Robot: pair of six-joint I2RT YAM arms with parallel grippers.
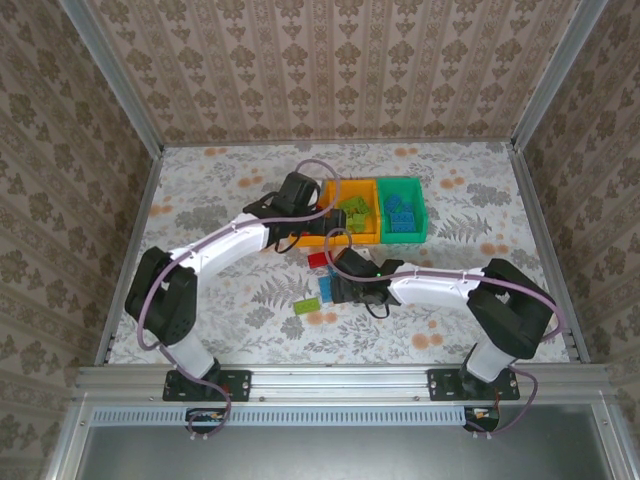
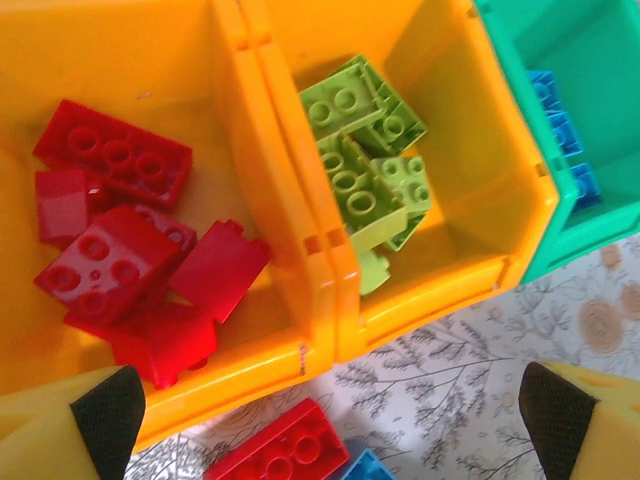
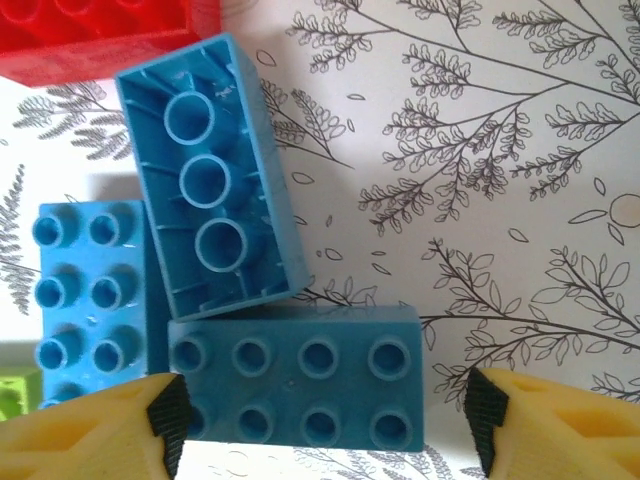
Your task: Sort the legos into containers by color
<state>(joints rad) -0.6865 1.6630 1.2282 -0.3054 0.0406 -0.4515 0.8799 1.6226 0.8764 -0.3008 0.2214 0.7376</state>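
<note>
My right gripper shifts sideways next, away from the other blue bricks, then lowers around the studded blue brick (image 3: 300, 385).
Three bins stand in a row. The left orange bin (image 2: 250, 345) holds red legos (image 2: 110, 160), the middle orange bin (image 2: 470, 180) holds lime legos (image 2: 360, 150), and the green bin (image 1: 403, 208) holds blue ones (image 1: 400, 215). My left gripper (image 2: 330, 420) hangs open over the bins' near wall (image 1: 300, 228), empty, above a loose red brick (image 2: 270, 450). My right gripper (image 3: 328, 425) is open low over the table (image 1: 335, 288), with a studded blue brick (image 3: 300, 385) lying between its fingers. An upturned blue brick (image 3: 205, 180) and another blue brick (image 3: 85, 300) lie beside it.
A loose red brick (image 1: 318, 259) lies between the bins and the right gripper. A lime brick (image 1: 307, 304) sits to the left of the blue bricks. The flowered tabletop (image 1: 200, 220) is ringed by a metal frame and papered walls.
</note>
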